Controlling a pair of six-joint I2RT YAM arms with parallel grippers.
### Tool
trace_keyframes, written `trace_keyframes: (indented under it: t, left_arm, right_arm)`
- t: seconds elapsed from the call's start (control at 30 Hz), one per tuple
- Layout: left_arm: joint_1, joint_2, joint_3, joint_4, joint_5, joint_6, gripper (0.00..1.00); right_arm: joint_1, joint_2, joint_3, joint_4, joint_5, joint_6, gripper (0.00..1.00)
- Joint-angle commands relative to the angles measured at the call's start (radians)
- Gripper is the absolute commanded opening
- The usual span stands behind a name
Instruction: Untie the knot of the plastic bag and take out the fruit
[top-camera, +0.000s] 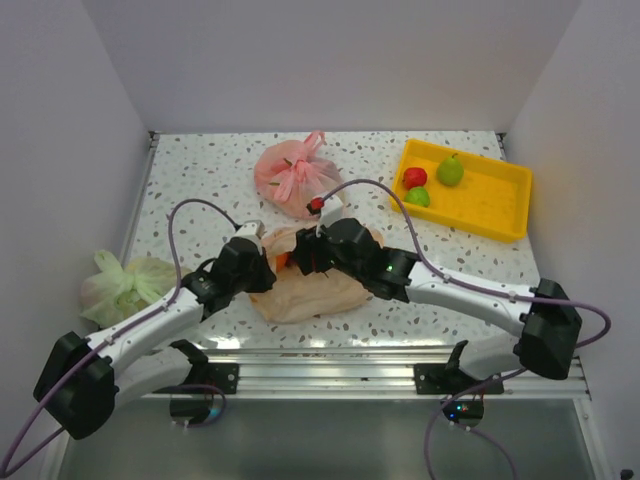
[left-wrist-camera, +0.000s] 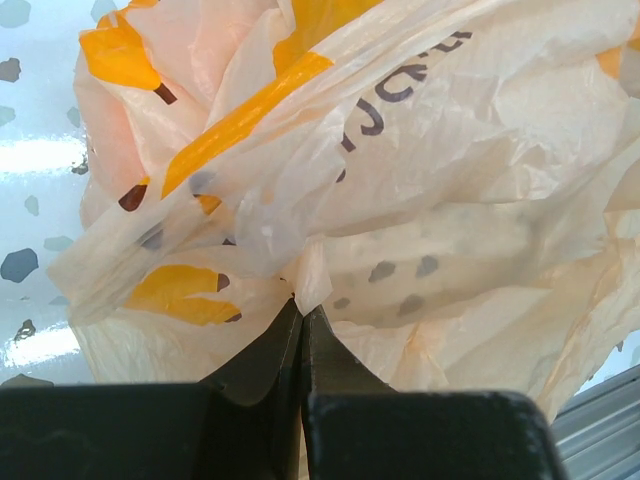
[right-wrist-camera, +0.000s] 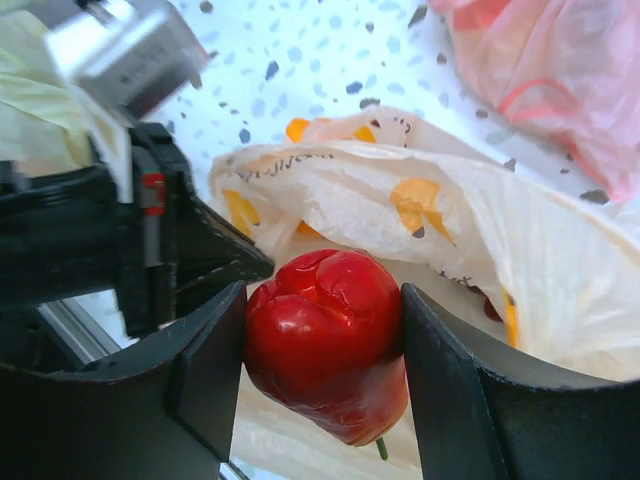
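Note:
The robot's right gripper is going to lift off the bag next and move outward to the yellow tray, then down beside the green pear, because other fruit lies there.
The peach-orange plastic bag (top-camera: 305, 290) lies crumpled on the table at front centre. It fills the left wrist view (left-wrist-camera: 420, 180), and in the right wrist view (right-wrist-camera: 400, 190) its mouth looks open. No knot shows. My left gripper (top-camera: 268, 272) (left-wrist-camera: 302, 305) is shut on a fold of the bag's film. My right gripper (top-camera: 300, 258) (right-wrist-camera: 322, 300) is shut on a shiny red fruit (right-wrist-camera: 325, 340) and holds it just above the bag's open mouth, close beside the left gripper.
A yellow tray (top-camera: 490, 195) at back right holds a red piece (top-camera: 414, 177), a green pear (top-camera: 450, 170) and a green apple (top-camera: 418, 196). A knotted pink bag (top-camera: 295, 172) lies at back centre. A pale green bag (top-camera: 125, 283) lies at the left edge.

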Motion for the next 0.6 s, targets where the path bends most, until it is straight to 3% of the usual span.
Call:
trace_keyframes:
  t: [0.0,0.17,0.4,0.57]
  left_arm:
    - [-0.004,0.015,0.043,0.041,-0.011,-0.01,0.02]
    - [-0.004,0.015,0.039,0.037,-0.01,-0.008,0.02]
    - [-0.006,-0.025,0.026,0.023,-0.008,-0.016,0.02]
    - [-0.006,-0.048,0.017,0.006,-0.008,-0.016,0.02]
  right_arm:
    - [-0.004,-0.086,0.027,-0.057,0.016,-0.058,0.09]
    - [-0.061,-0.108,0.172,-0.161,0.115,-0.169,0.08]
    - [-0.37,-0.076,0.225,-0.18,0.191,-0.189,0.09]
    - [-0.593,0.012,0.241,-0.169,0.167,-0.103,0.1]
